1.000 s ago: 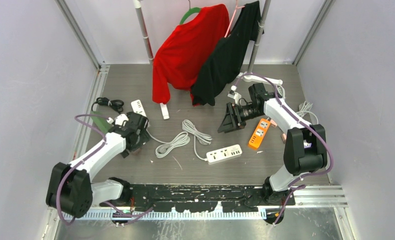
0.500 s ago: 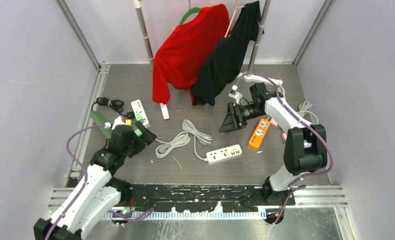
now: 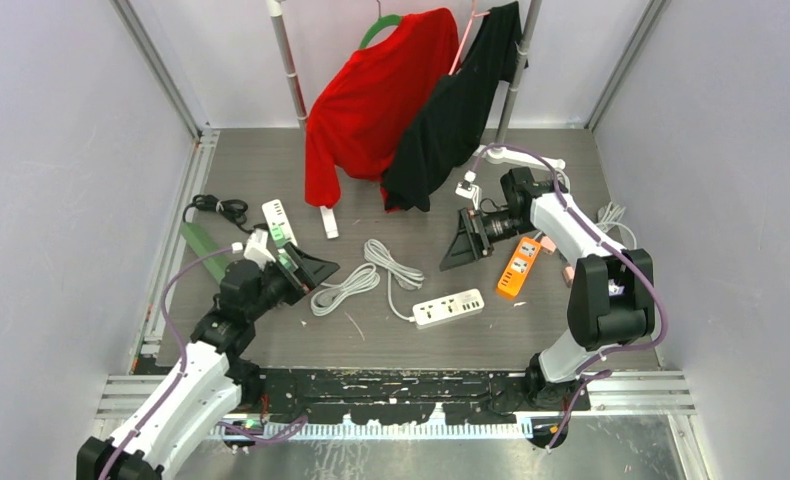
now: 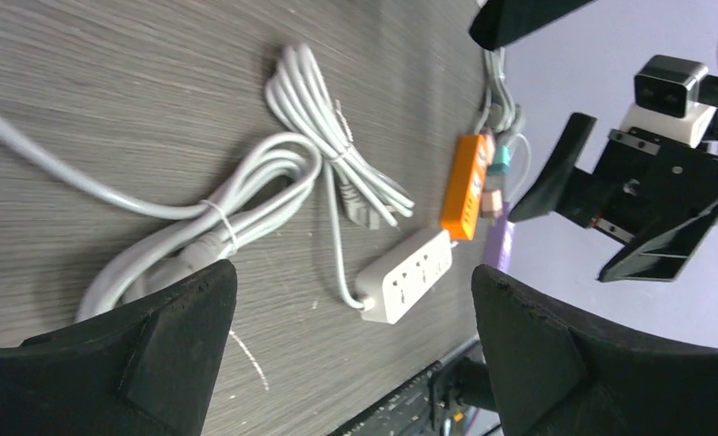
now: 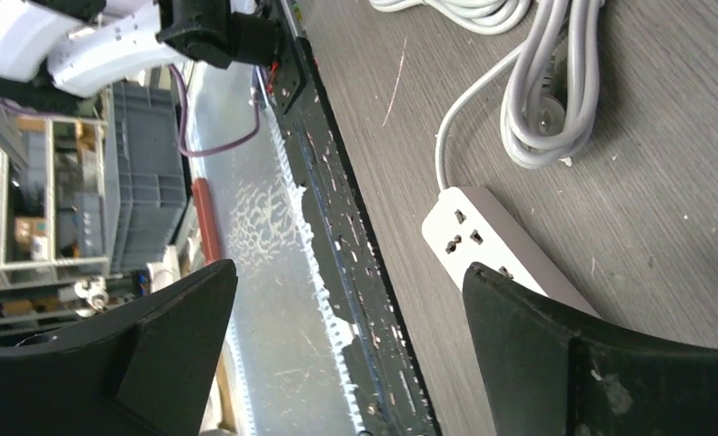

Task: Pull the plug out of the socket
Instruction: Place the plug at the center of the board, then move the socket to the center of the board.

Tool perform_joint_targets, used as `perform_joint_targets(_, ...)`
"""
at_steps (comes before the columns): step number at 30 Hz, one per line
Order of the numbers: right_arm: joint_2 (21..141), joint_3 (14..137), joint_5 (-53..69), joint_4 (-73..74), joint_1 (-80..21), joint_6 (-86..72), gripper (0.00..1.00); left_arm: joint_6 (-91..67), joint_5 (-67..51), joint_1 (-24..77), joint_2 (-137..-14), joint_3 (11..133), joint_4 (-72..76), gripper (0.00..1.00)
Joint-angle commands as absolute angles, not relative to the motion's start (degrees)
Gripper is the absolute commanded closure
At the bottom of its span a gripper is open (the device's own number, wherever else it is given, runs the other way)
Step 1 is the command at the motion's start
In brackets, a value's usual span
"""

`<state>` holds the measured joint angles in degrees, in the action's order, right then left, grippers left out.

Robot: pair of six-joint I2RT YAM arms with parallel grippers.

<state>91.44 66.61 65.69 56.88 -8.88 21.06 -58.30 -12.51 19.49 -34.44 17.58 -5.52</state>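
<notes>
The white socket strip lies lower and closer to my base, so I will move my right gripper back and down, turn it to straddle the white socket strip's middle (image 3: 451, 307) (image 5: 524, 262), and close it.
An orange socket strip (image 3: 519, 266) lies at the right of the floor, with a pink block (image 3: 549, 244) against its far end. The strip (image 4: 464, 186) also shows in the left wrist view. A white socket strip (image 3: 448, 307) lies mid-floor with nothing plugged in, its coiled white cable (image 3: 356, 280) to the left. My right gripper (image 3: 459, 248) hangs open just left of the orange strip, holding nothing. In its wrist view the right gripper (image 5: 348, 271) is open above the white strip (image 5: 492, 250). My left gripper (image 3: 321, 270) is open beside the coil, and its wrist view shows it (image 4: 351, 277) empty.
A red garment (image 3: 371, 100) and a black one (image 3: 451, 110) hang from a rail at the back. A second white strip (image 3: 279, 222), a green strip (image 3: 199, 248) and a black cable (image 3: 221, 208) lie at the left. Loose white cables (image 3: 607, 216) lie by the right wall.
My left arm has swung forward and right, bringing its open gripper to the cable coil. The right gripper has stayed in place and its jaws stand about as wide as before.
</notes>
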Motion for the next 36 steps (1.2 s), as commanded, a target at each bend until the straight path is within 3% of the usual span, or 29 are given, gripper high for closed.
perform_joint_targets(1,88.81,68.77,69.28,62.84,-8.86,34.37,0.00,-62.48,-20.70,19.25,-36.98,15.12,11.02,0.00)
perform_joint_targets(10,81.68,60.28,62.32,65.79,-11.17,65.26,0.00,-62.45,-23.42,20.62,-36.83,13.74,17.73,0.00)
perform_joint_targets(18,76.91,50.08,35.91,43.51,-25.87,63.25,0.00,-60.68,-24.11,20.83,-34.95,14.23,16.74,0.00)
perform_joint_targets(26,78.76,46.09,28.13,37.56,-31.60,63.81,0.01,-60.62,-23.60,20.94,-34.39,13.46,16.08,0.00)
perform_joint_targets(30,80.52,44.96,25.83,36.03,-33.63,63.69,0.05,-60.61,-23.63,20.90,-34.11,13.68,16.01,0.00)
perform_joint_targets(36,82.54,45.46,23.54,35.16,-35.11,62.23,0.26,-60.39,-23.65,20.99,-32.40,13.31,14.41,0.00)
